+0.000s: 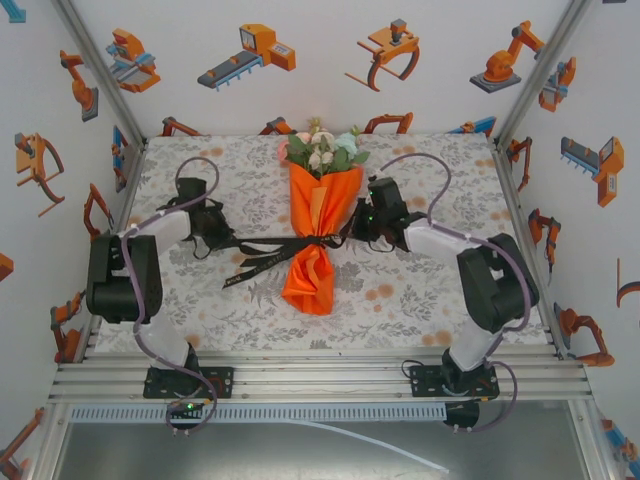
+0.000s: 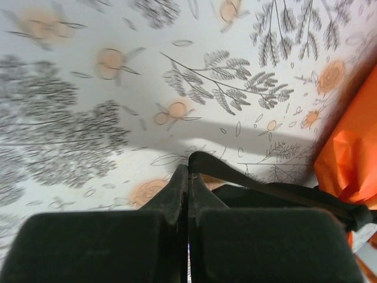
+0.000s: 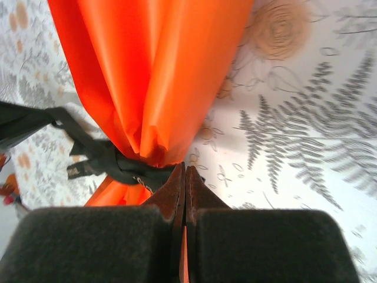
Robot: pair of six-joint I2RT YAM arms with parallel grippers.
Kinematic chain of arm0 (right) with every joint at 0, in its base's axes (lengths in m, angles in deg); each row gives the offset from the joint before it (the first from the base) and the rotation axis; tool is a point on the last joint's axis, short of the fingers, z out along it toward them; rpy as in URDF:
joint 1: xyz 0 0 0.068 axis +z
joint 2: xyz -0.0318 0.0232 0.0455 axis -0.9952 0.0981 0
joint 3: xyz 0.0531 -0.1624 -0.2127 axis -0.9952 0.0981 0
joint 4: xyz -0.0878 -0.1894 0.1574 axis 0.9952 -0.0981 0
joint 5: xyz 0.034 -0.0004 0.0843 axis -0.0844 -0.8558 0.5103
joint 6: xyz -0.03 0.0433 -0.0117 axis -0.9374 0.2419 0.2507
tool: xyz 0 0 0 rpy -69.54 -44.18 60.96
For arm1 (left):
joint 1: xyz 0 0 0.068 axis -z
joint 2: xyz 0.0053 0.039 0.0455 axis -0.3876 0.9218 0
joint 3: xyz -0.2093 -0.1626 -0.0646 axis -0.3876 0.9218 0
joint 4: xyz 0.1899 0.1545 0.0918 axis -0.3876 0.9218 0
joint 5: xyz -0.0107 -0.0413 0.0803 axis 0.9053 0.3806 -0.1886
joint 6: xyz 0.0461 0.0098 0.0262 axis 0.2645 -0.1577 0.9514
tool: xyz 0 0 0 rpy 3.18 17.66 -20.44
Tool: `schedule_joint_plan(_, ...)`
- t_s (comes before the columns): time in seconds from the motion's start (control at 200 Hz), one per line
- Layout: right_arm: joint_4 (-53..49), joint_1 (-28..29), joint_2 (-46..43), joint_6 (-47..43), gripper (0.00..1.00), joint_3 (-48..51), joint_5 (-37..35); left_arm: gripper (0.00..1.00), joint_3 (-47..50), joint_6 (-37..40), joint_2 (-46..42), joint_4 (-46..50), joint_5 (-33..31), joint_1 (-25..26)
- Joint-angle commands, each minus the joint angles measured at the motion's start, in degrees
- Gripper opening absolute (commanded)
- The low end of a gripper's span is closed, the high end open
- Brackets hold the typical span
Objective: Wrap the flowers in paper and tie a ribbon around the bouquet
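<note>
I will next move my right gripper away from the bouquet and over the open table cover to release, since the black ribbon (image 1: 270, 243) is already tied in a knot around the paper's waist.
The bouquet lies at the table's middle, with the flowers (image 1: 322, 150) at the far end. The orange paper (image 1: 312, 280) forms a cone around the stems, pinched at its waist. The black ribbon (image 1: 270, 243) circles that waist and is knotted there, with loose tails trailing to the front left. My left gripper (image 1: 228, 240) is left of the bouquet, shut on a ribbon end. In the left wrist view the ribbon (image 2: 265, 186) runs from my left gripper (image 2: 188, 168) to the paper (image 2: 347, 159). My right gripper (image 1: 352, 232) sits against the waist on the right. In the right wrist view my right gripper (image 3: 185, 170) is shut on the ribbon (image 3: 106, 159) by the knot, over the paper (image 3: 159, 71).
A grey floral table cover (image 1: 430, 290) lies under everything. White walls with robot pictures close in the left, back and right. Purple-grey cables (image 1: 420, 160) arc over both arms. An aluminium rail (image 1: 320, 372) runs along the near edge.
</note>
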Motion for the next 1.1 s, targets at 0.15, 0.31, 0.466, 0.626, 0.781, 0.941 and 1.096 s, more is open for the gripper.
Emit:
schedule_joint_plan(0.15, -6.5, -0.1, -4.8, -3.5, 0.00, 2.4, -18.3, 0.00, 1.6, -2.6, -4.9, 5.1, -6.5, -2.9)
schedule_joint_plan(0.31, -10.3, -0.7, -6.0, -5.5, 0.00, 2.8, -25.7, 0.00, 3.4, -3.6, -4.9, 4.4, -7.1, -3.5)
schedule_joint_plan(0.466, -11.4, -3.3, -7.1, -6.1, 0.00, 4.4, -28.4, 0.00, 3.7, -3.8, -4.6, 4.7, -7.8, -4.4)
schedule_joint_plan(0.626, -12.3, -6.3, -7.8, -5.3, 0.00, 6.0, -29.4, 0.00, 4.2, -3.8, -4.8, 4.8, -9.1, -5.5)
schedule_joint_plan(0.781, -12.7, -9.3, -8.7, -2.0, 0.00, 8.1, -29.7, 0.00, 4.9, -4.0, -4.8, 5.2, -10.0, -7.0)
schedule_joint_plan(0.941, -14.2, -10.1, -9.8, -0.7, 0.00, 8.4, -31.5, 0.00, 5.5, -4.0, -5.1, 4.7, -10.0, -7.2)
schedule_joint_plan(1.096, -11.7, -11.3, -11.8, 1.5, 0.00, 10.2, -28.4, 0.00, 5.4, -2.8, -6.0, 3.6, -8.3, -7.1)
